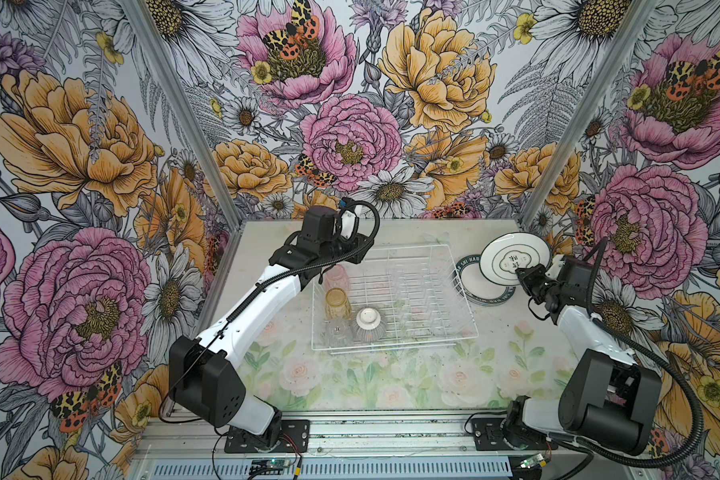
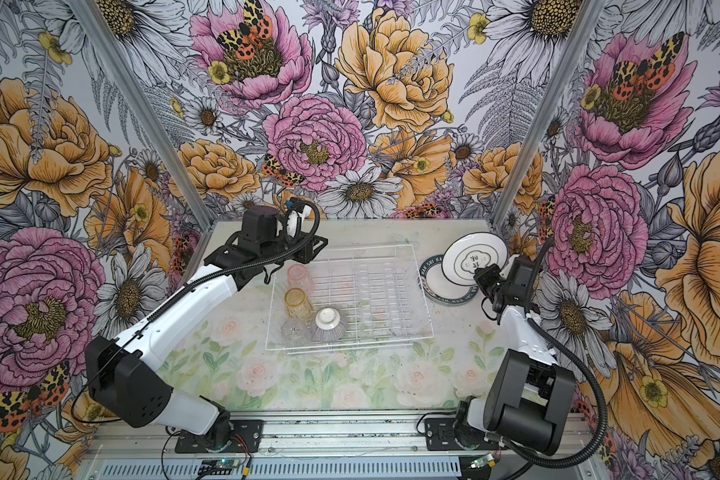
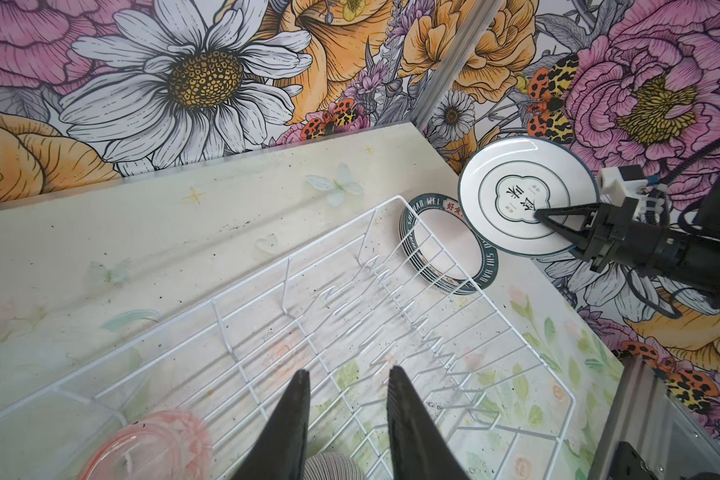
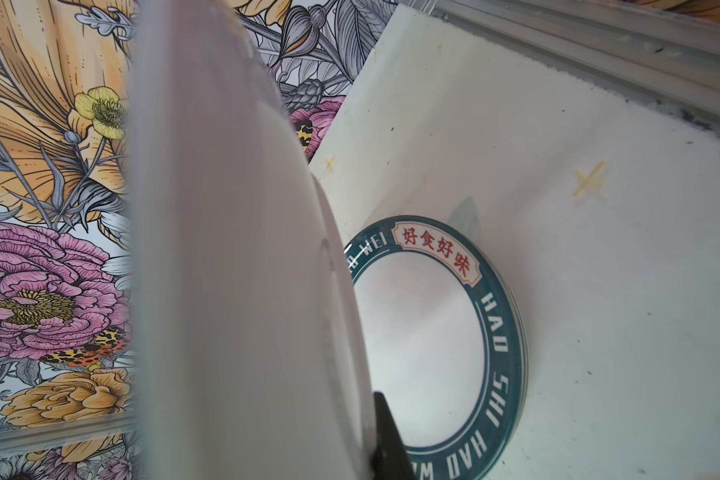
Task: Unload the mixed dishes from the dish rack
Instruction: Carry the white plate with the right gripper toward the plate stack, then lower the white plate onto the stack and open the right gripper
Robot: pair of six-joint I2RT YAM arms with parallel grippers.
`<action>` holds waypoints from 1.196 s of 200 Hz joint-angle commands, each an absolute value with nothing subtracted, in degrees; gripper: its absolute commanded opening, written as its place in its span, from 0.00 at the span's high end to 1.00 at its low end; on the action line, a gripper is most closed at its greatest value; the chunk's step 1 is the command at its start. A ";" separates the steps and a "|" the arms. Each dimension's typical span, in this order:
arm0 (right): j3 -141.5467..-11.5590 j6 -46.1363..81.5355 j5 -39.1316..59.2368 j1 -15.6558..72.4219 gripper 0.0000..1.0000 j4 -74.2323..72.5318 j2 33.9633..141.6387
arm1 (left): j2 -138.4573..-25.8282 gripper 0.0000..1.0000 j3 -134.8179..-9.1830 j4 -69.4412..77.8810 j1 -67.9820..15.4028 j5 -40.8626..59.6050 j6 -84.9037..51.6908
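Next, my right gripper lowers the still raised and tilted plate onto the dark-rimmed top of the stack of plates below it and releases the plate's edge.
The white wire dish rack (image 1: 395,332) (image 2: 350,336) (image 3: 233,316) holds a pink tumbler (image 1: 336,276) (image 3: 150,449), an amber tumbler (image 1: 338,303), a clear tumbler (image 1: 336,331) and an upturned ribbed bowl (image 1: 368,323) (image 3: 333,467) along its left side. My left gripper (image 1: 363,250) (image 3: 348,378) hovers open and empty above the rack's far left corner, near the pink tumbler. My right gripper (image 1: 520,272) (image 3: 537,215) (image 4: 366,440) is shut on the edge of a white dark-rimmed plate (image 1: 512,255) (image 2: 476,257) (image 3: 516,195) (image 4: 225,291), tilted above a stack of plates (image 1: 472,282) (image 4: 433,332) beside the rack's far right corner.
The floral table top (image 1: 391,382) lies bare in front of the rack. Flowered walls and metal posts (image 1: 558,137) close in on the back and sides; the plate stack lies near the far right corner post.
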State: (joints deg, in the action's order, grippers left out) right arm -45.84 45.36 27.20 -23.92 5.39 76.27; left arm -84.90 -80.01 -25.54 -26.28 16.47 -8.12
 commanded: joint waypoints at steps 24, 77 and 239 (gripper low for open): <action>-45.53 44.34 27.99 -23.95 1.00 2.37 78.01 | -83.50 0.67 -78.95 -25.76 -26.41 14.08 -6.32; -45.45 44.31 28.11 -23.95 1.00 2.29 79.43 | -84.44 0.67 -79.44 -25.78 -26.45 14.31 -5.97; -45.59 44.16 35.05 -23.68 1.00 4.65 87.80 | -85.43 0.67 -80.33 -25.76 -26.36 15.37 -5.67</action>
